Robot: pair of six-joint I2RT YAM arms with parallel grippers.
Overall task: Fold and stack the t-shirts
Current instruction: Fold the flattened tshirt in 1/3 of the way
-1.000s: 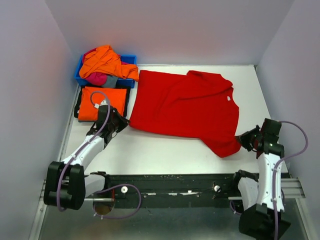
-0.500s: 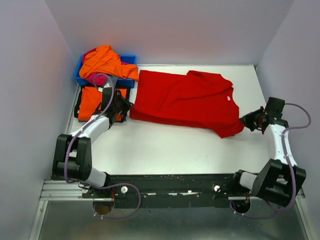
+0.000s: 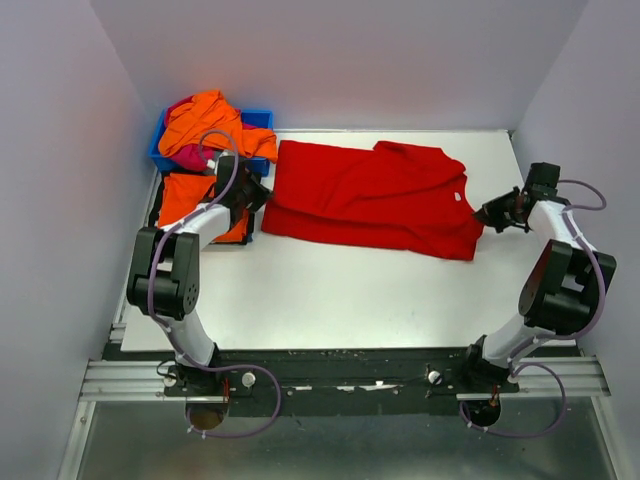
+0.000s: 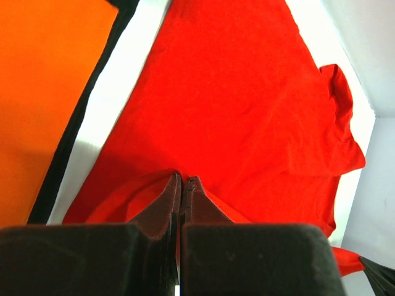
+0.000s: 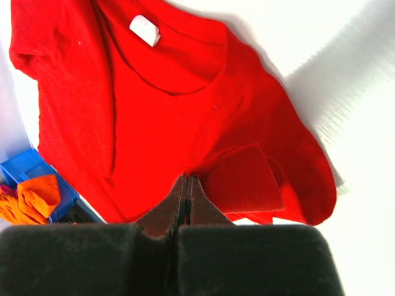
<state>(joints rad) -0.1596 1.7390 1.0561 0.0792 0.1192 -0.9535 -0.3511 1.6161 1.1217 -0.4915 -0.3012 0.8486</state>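
Note:
My left gripper carries the held corner outward onto the flat red cloth near the bin (image 4: pixel 200 58) next and releases it, since that cloth still lies uncovered outward of the gripper.
A bright red t-shirt (image 3: pixel 375 200) lies across the table, its near edge doubled over toward the far side. My left gripper (image 3: pixel 255 192) is shut on its left corner (image 4: pixel 148 191). My right gripper (image 3: pixel 492 215) is shut on its right corner by the sleeve (image 5: pixel 244 179). A folded orange t-shirt (image 3: pixel 185 200) lies on a folded black t-shirt at the left, also in the left wrist view (image 4: pixel 43 105). A loose orange t-shirt (image 3: pixel 210 120) is heaped over pink and grey ones (image 3: pixel 195 157) in the bin.
A blue plastic bin (image 3: pixel 255 118) stands at the far left corner, also in the right wrist view (image 5: pixel 24 169). Grey walls close in both sides and the back. The black rail (image 3: pixel 340 375) runs along the near edge.
Both grippers have carried the red shirt's near edge away from the bases toward the far side, folding it over itself. Both arms now stretch farther out.

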